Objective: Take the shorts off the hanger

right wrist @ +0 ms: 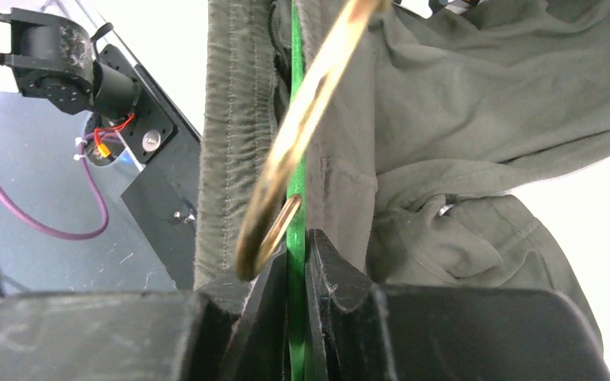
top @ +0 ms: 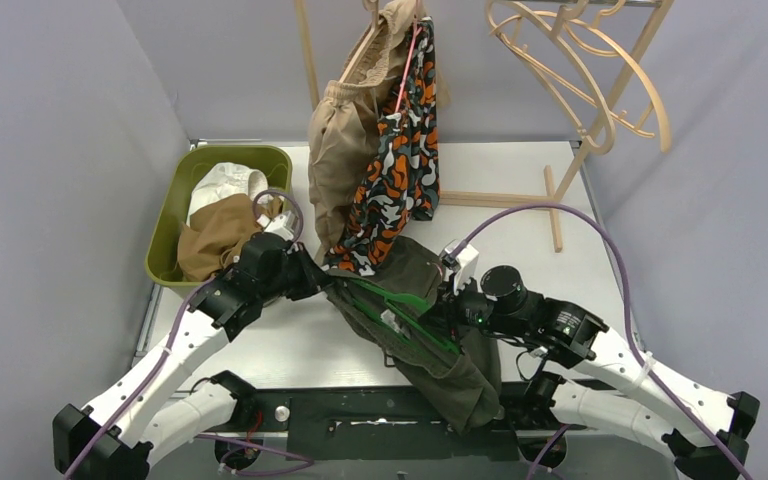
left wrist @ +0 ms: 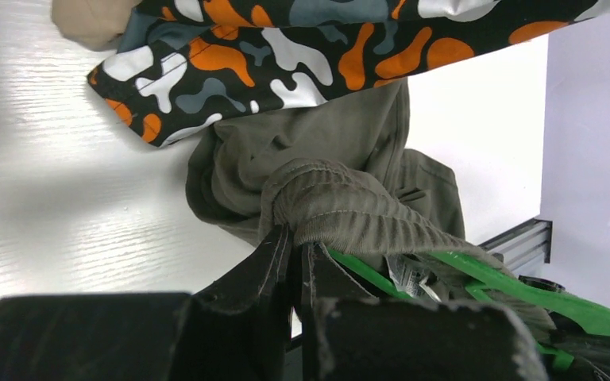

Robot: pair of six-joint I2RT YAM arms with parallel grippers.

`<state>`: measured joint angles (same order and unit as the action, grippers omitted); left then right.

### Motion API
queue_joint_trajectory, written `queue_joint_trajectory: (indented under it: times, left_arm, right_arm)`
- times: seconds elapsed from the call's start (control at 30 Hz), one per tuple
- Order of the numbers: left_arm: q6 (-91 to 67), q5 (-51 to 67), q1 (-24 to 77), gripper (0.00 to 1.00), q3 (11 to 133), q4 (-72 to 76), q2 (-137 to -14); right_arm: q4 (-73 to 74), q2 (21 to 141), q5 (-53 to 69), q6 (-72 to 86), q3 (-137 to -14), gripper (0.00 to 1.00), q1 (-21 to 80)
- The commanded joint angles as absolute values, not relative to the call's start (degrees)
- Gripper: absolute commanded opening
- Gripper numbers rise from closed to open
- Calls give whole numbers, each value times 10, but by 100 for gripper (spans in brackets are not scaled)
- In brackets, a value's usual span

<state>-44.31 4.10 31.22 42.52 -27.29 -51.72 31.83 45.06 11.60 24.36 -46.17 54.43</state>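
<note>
The green hanger is still inside the gathered waistband. My left gripper will next move toward the olive-green bin, pull the waistband off the hanger's end and let it go.
The dark olive shorts (top: 460, 380) lie on the table mid-front, still on a green hanger (top: 400, 312). My left gripper (top: 312, 282) is shut on their gathered waistband (left wrist: 365, 222) at the hanger's left end. My right gripper (top: 447, 312) is shut on the green hanger's bar (right wrist: 296, 182), beside its brass hook (right wrist: 302, 127), with olive cloth (right wrist: 461, 119) on both sides. The camouflage shorts (top: 405, 170) and the beige shorts (top: 340, 140) hang from the rack at the back. The white shorts (top: 222, 185) and the brown shorts (top: 215, 235) lie in the bin.
An olive-green bin (top: 172, 205) stands at the left. A wooden rack (top: 600, 120) with empty wooden hangers (top: 560, 50) stands at the back right. The camouflage hem (left wrist: 326, 48) hangs just above my left gripper. A black rail (top: 360, 410) runs along the near edge.
</note>
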Motion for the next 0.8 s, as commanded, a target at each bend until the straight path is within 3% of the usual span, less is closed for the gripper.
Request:
queue_joint_trajectory:
  times: [0.0, 0.13, 0.37, 0.47, 0.63, 0.77]
  left_arm:
    - [-437, 67, 304, 0, 456, -221, -537]
    - [-445, 19, 299, 0, 471, -244, -555]
    - [-436, -110, 253, 0, 526, -357, -578]
    - [-423, -123, 231, 0, 528, -374, -571]
    - [-410, -91, 198, 0, 532, -410, -585]
    - [-411, -77, 196, 0, 526, -395, -560]
  right_arm:
    - [306, 420, 179, 249, -469, 0, 543]
    - [257, 395, 308, 240, -452, 0, 543]
    - [370, 403, 252, 184, -467, 0, 544]
    - [373, 401, 257, 156, -472, 0, 544]
    - [258, 342, 423, 177, -455, 0, 544]
    - [296, 327, 363, 174, -451, 0, 544]
